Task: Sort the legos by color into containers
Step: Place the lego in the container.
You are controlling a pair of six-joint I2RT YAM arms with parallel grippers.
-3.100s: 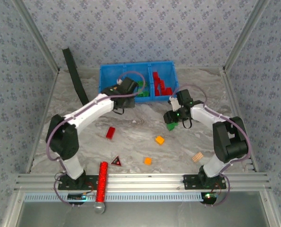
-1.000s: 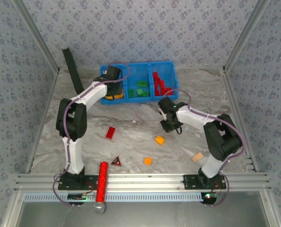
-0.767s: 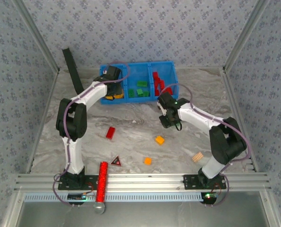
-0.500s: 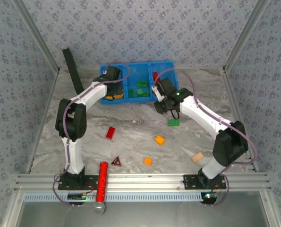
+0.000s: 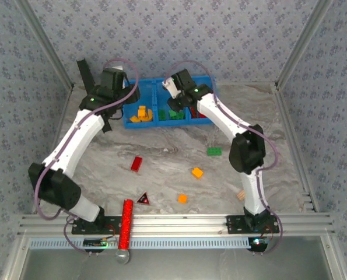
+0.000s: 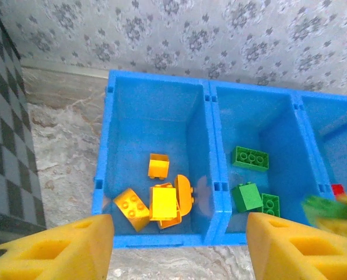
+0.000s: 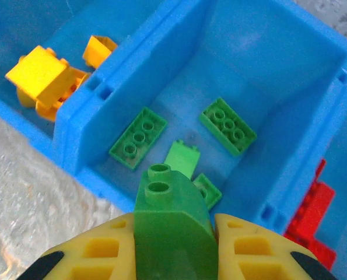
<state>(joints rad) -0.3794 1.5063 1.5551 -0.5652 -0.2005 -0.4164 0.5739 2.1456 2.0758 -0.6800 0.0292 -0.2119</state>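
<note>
The middle section already has green legos, so my right gripper will go down into the tray [image 5: 153, 124] toward that section's bottom and let go of the green lego there.
The blue tray [image 5: 153, 124] stands at the back of the table. Yellow legos [image 6: 158, 198] lie in its left compartment, green ones [image 7: 138, 139] in the middle and red ones [image 7: 313, 210] on the right. My right gripper [image 7: 172, 245] hangs over the middle compartment, shut on a green lego [image 7: 172, 227] with two studs. From above, that gripper [image 5: 176, 102] sits over the tray's centre. My left gripper [image 6: 179, 251] is open and holds nothing, raised near the tray's front left wall [image 5: 122, 93]. Loose on the table are a red lego [image 5: 137, 164], a green one [image 5: 214, 151] and two orange ones [image 5: 197, 172] [image 5: 182, 198].
A dark triangle with a red centre [image 5: 143, 199] and a red cylinder [image 5: 126, 221] lie near the front rail. At the front right is a tan wooden block [image 5: 243, 193]. A black strip [image 5: 86, 76] stands against the back wall behind my left arm.
My right arm swung from the table up over the tray's middle compartment with a green lego. My left gripper opened and lifted back from the yellow compartment.
</note>
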